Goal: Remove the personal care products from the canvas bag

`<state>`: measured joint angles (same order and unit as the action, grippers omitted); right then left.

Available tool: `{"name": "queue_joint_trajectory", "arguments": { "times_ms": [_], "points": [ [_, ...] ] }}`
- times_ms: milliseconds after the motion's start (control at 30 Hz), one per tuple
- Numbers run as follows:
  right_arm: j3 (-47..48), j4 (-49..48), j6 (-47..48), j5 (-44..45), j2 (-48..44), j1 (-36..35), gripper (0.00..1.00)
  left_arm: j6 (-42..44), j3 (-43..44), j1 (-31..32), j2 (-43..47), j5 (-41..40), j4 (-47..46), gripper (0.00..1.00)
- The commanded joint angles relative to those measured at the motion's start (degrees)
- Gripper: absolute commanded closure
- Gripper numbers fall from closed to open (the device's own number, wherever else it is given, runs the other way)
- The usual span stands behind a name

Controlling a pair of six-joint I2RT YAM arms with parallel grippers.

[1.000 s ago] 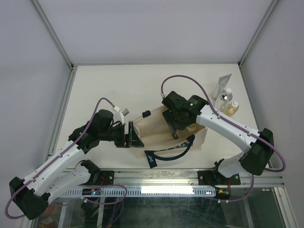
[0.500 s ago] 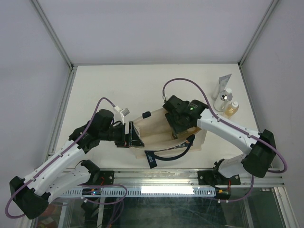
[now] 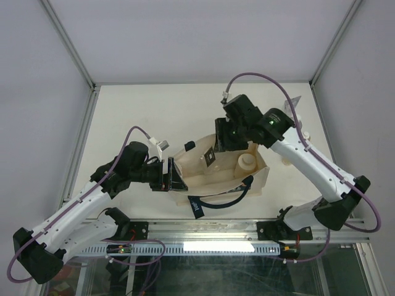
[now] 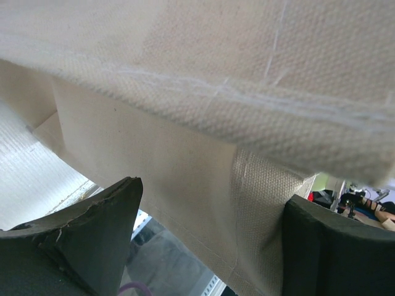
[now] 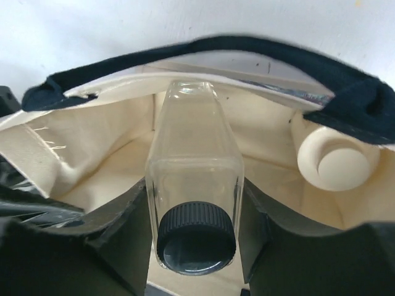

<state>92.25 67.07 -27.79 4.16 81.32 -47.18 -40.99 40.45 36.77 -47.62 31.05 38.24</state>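
Observation:
The bare tabletop is below my right gripper and to its right in the top view, so my right gripper will carry the clear bottle past the bag [image 3: 262, 180] and down to let go of it.
The canvas bag [image 3: 262, 180] lies open in the middle of the table, navy handles [image 3: 227, 199] toward me. My right gripper [image 3: 226, 145] hangs above its mouth, shut on a clear bottle [image 5: 192, 166] with a dark cap [image 5: 196, 237] that faces the wrist camera. A beige bottle with a cream cap [image 3: 245, 163] lies inside the bag, also in the right wrist view [image 5: 336, 161]. My left gripper [image 3: 169, 176] holds the bag's left end; the cloth [image 4: 185, 123] spans between its fingertips [image 4: 213, 200]. The silvery tube [image 3: 295, 100] lies at the far right.
The right arm [image 3: 308, 157] covers most of the other bottles standing near the tube at the table's right edge. The bag's dark label strap [image 3: 195, 206] lies toward the front edge. Metal frame posts stand at the back corners.
My right gripper has come up out of the bag with the clear bottle and moved toward the back. The beige bottle inside now shows. The left arm has not moved.

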Motion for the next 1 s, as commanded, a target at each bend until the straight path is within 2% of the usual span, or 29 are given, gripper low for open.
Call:
{"name": "queue_joint_trajectory", "arguments": {
  "times_ms": [0,267,433,633,767,967],
  "points": [
    [1.33,-4.46,-8.55,-12.81,-6.41,6.75,1.0,1.45,0.38,0.26,-0.34,-0.73,0.35,0.21],
    [-3.32,-16.53,-20.43,-31.83,-13.94,17.81,1.0,1.91,0.03,0.32,-0.43,-0.51,0.35,0.21],
    [1.43,-19.33,-25.47,-34.9,-15.44,21.99,1.0,2.52,0.33,0.26,-1.04,-0.05,0.35,0.21],
    [8.96,-18.98,-26.2,-26.51,-16.94,24.33,1.0,2.89,0.68,0.27,-1.04,0.32,0.39,0.21],
    [8.31,-22.93,-26.91,-19.63,-19.87,24.96,1.0,2.85,0.52,0.27,-0.64,0.39,0.36,0.21],
    [8.0,-19.6,-25.0,-1.71,-23.82,24.9,1.0,2.74,0.37,0.25,0.21,0.17,1.02,0.21]
  ]
}}
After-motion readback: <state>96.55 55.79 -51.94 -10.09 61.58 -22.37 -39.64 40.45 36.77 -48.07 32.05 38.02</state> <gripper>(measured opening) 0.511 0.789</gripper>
